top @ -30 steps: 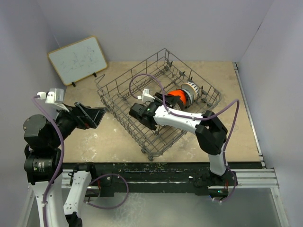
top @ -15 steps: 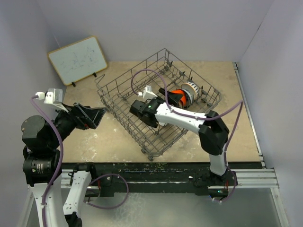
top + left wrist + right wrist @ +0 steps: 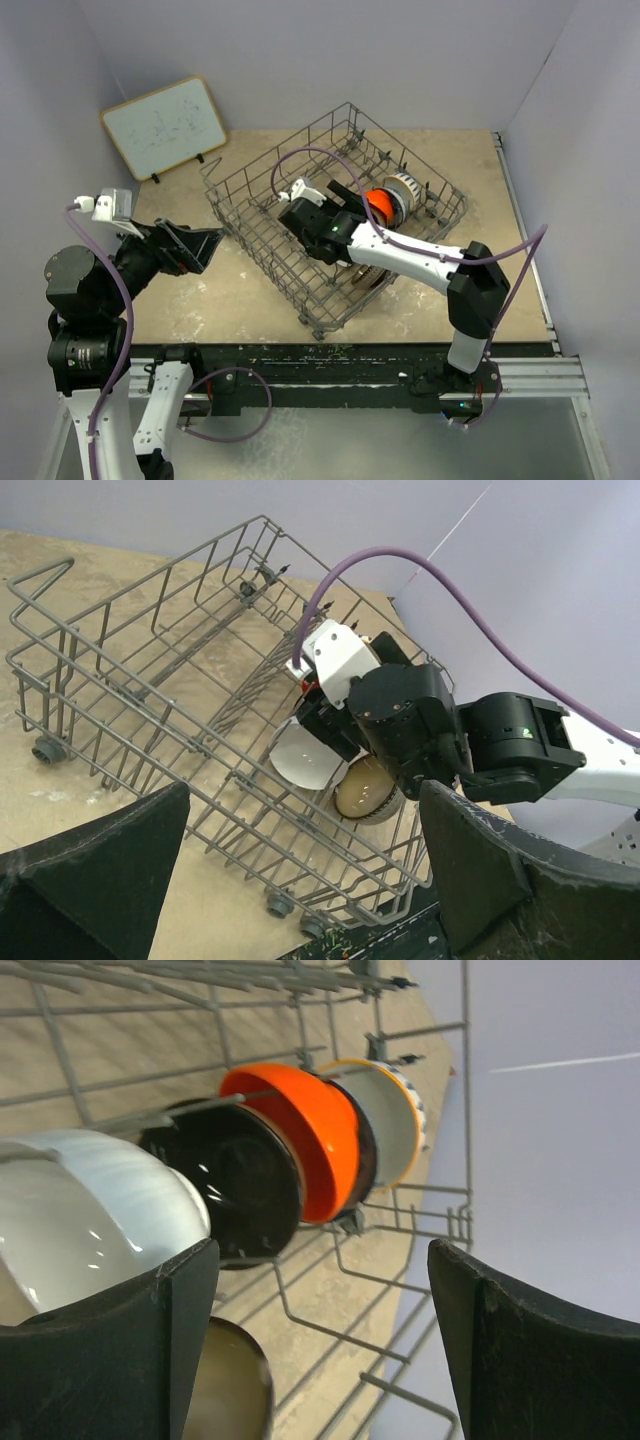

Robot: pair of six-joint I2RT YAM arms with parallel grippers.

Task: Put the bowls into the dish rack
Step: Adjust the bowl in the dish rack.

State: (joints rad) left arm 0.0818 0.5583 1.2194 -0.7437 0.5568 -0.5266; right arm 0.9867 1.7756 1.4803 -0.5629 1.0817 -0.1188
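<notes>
My right gripper moves back next, as the brown bowl stands back from it. It tilts the fingers down and straddles the brown bowl's rim side clear of the white bowl [image 3: 70, 1210].
The grey wire dish rack [image 3: 262, 196] sits at mid-table with bowls standing on edge in a row inside it. In the right wrist view the row reads white bowl [image 3: 70, 1210], glossy black bowl [image 3: 235, 1185], orange-red bowl [image 3: 310, 1130], patterned bowl [image 3: 385, 1110]. A brown bowl with a cream inside [image 3: 230, 1380] stands nearer. My right gripper [image 3: 325, 1330] is open over the rack floor, holding nothing. From above it [image 3: 350, 200] hovers inside the rack beside the orange-red bowl [image 3: 378, 203]. My left gripper [image 3: 205, 243] is open, left of the rack.
A white board [image 3: 165, 125] leans at the back left. The left wrist view shows the rack's [image 3: 120, 695] near wall, wheels and the right arm [image 3: 400, 720] above the white bowl [image 3: 305, 758] and cream-inside bowl [image 3: 365, 788]. Walls close the table at the back and right.
My right gripper has opened and its arm has drawn toward the rack's far side. The brown bowl now shows below the arm. The left arm has barely moved.
</notes>
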